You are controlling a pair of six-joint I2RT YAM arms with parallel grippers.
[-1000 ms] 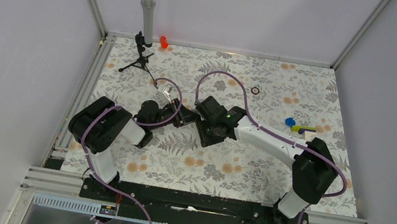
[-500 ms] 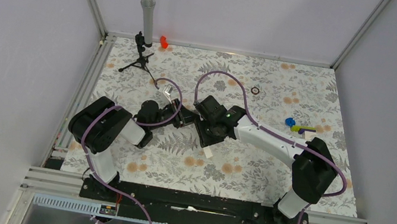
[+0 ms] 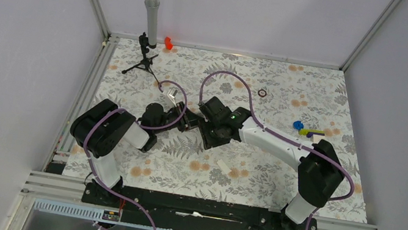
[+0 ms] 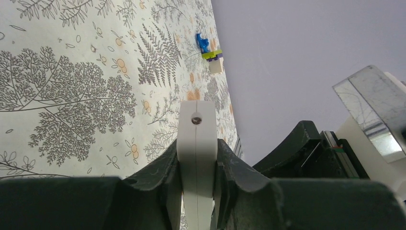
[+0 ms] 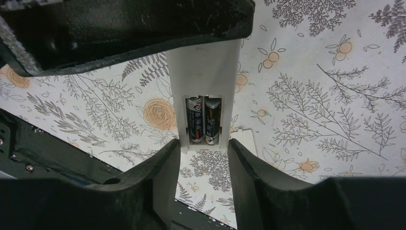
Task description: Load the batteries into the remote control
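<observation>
The robot's left gripper needs to move down and back to the bare tabletop below it next and release the remote point(image 5: 205, 72), since both batteries are in the remote's compartment.
My left gripper point(image 4: 197, 148) is shut on the slim white remote control point(image 4: 197, 125) and holds it above the table at centre point(image 3: 187, 118). In the right wrist view the remote point(image 5: 205, 72) shows its open compartment. The two dark batteries point(image 5: 203, 125) lie side by side in it. My right gripper point(image 5: 203, 155) is open, its fingertips point(image 5: 168, 153) flanking the remote's near end; it also shows in the top view point(image 3: 211, 134). A short plain white strip point(image 3: 223, 164) lies loose on the table; part of it shows behind my right finger point(image 5: 245, 139).
A small black tripod with a grey tube point(image 3: 145, 50) and a red piece point(image 3: 168, 42) stand at the back left. A dark ring point(image 3: 262, 93) lies at the back. A blue-and-yellow toy piece point(image 3: 305, 130) lies to the right and also shows in the left wrist view point(image 4: 209, 49).
The short white strip has come out from under my right gripper and slid toward the near right. Both grippers stay at the remote; the right one shifted slightly toward the back.
</observation>
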